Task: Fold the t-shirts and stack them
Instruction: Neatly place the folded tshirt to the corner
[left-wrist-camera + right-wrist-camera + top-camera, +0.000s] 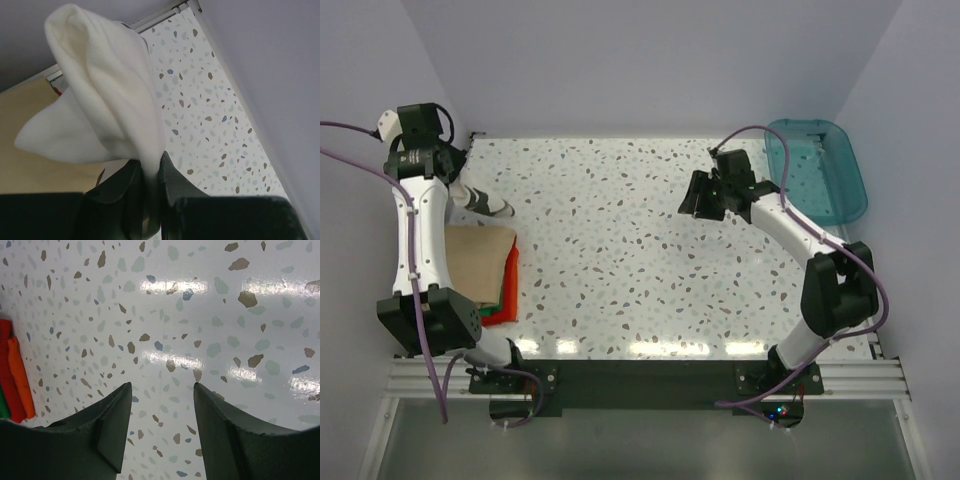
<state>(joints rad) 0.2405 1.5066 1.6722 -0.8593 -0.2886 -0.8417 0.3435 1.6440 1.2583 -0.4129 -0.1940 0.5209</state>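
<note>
My left gripper holds the white t-shirt (105, 100) above the folded tan t-shirt (42, 167), which lies back toward the base. Next, it will move back and down and let go there.
My left gripper (150, 165) is shut on a bunched white t-shirt (105, 100), which rises in a soft fold from between the fingers. In the top view the left gripper (490, 206) is at the far left of the table, just behind the stack, and only a small bit of white cloth (478, 197) shows. The stack has a folded tan t-shirt (475, 262) on top, with green (500, 316) and red (509, 285) edges under it. The tan t-shirt (30, 170) also lies below the white cloth in the left wrist view. My right gripper (695, 205) (162, 387) is open and empty over bare table.
A teal plastic bin (817, 170) stands at the back right corner. The speckled table (640, 260) is walled at the back and sides. The red (12, 375) and green (2, 407) shirt edges show at the left of the right wrist view.
</note>
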